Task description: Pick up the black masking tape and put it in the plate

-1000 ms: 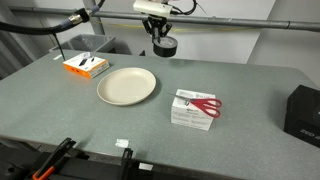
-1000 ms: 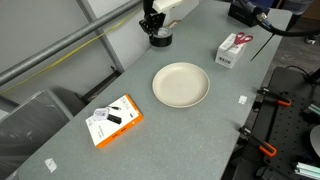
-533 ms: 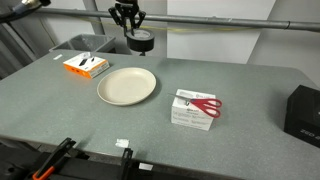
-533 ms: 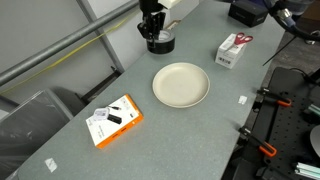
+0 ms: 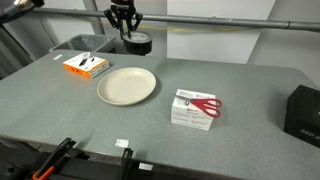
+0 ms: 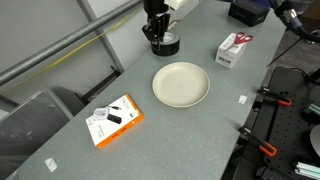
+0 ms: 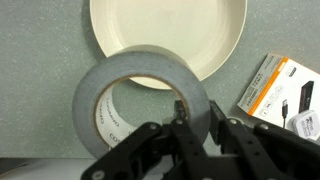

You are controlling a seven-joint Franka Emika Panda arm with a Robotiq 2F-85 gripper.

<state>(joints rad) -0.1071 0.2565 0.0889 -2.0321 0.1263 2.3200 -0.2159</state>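
The tape (image 5: 139, 43) in my gripper should go next over the middle of the empty plate (image 5: 127, 86) below, toward the top in the wrist view. I will then lower it and release it inside the plate's rim.
My gripper (image 5: 124, 24) is shut on the black masking tape (image 5: 139, 43), a thick ring with a hollow centre, and holds it in the air over the far part of the table. Both also show in an exterior view: the gripper (image 6: 155, 24) and the tape (image 6: 166, 43). In the wrist view the gripper (image 7: 197, 116) pinches one wall of the roll (image 7: 122, 70), which looks grey there. The round cream plate (image 5: 127, 86) lies on the table below and nearer the front; it also shows in an exterior view (image 6: 181, 85) and at the top of the wrist view (image 7: 165, 25).
An orange box (image 5: 86, 65) lies beside the plate, also seen in the wrist view (image 7: 285, 92). A white box with red scissors (image 5: 195, 108) lies on the plate's other side. A black box (image 5: 303, 110) stands at the table edge.
My gripper has carried the tape sideways along the far side of the table, from beyond the plate's edge to nearer the orange box's side. The plate and boxes have not moved.
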